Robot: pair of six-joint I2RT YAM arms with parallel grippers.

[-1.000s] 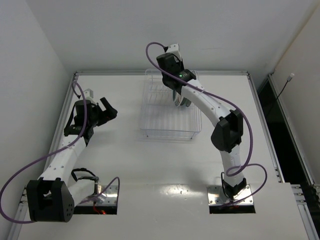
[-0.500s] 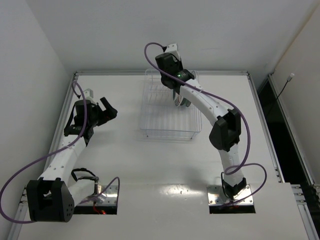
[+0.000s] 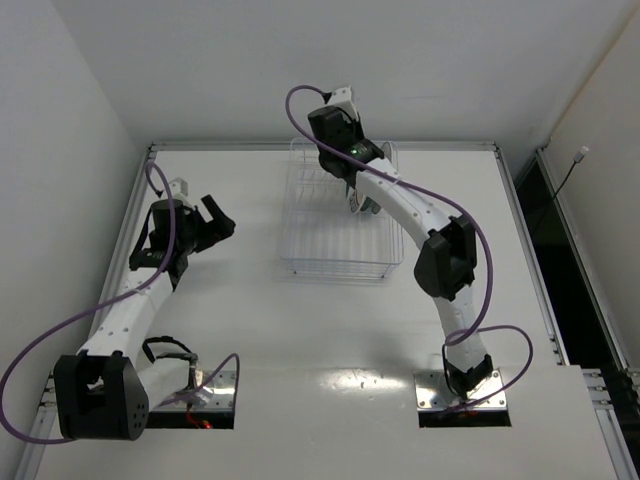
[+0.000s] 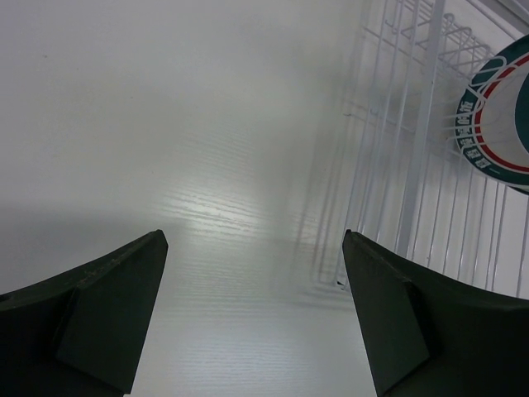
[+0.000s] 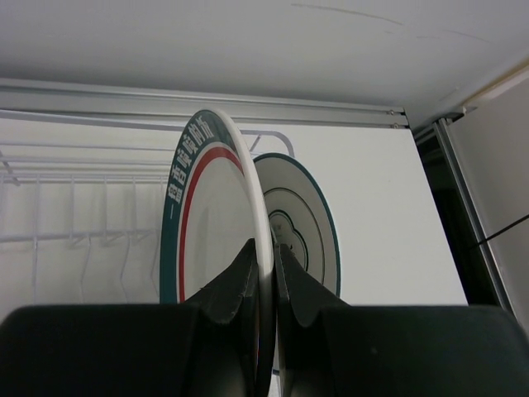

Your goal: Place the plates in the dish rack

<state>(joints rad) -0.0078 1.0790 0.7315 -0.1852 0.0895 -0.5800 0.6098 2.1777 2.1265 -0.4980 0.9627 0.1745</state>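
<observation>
Next, my right gripper lowers the white plate to set it down in the rack (image 3: pixel 320 240) and releases the plate's rim, since it's already upright beside the small teal-rimmed plate.
My right gripper (image 5: pixel 264 273) is shut on the rim of the white plate with red ring and green rim (image 5: pixel 211 223) and holds it upright over the clear dish rack (image 5: pixel 83 198). The small white teal-rimmed plate (image 5: pixel 310 223) stands upright just behind it. In the top view the right gripper (image 3: pixel 358 200) is over the rack (image 3: pixel 320 240) at its far right part. My left gripper (image 3: pixel 213 222) is open and empty, left of the rack. Its wrist view shows the rack (image 4: pixel 413 149) and the held plate (image 4: pixel 496 116). The other two plates are out of view.
The rack stands at the back middle of the white table (image 3: pixel 250 320). A raised metal rail (image 5: pixel 198 103) runs along the table's far edge, close behind the rack. White walls stand at the left and the back.
My right gripper has shifted slightly left and toward the back over the rack with the plate in it. The left arm has not moved.
</observation>
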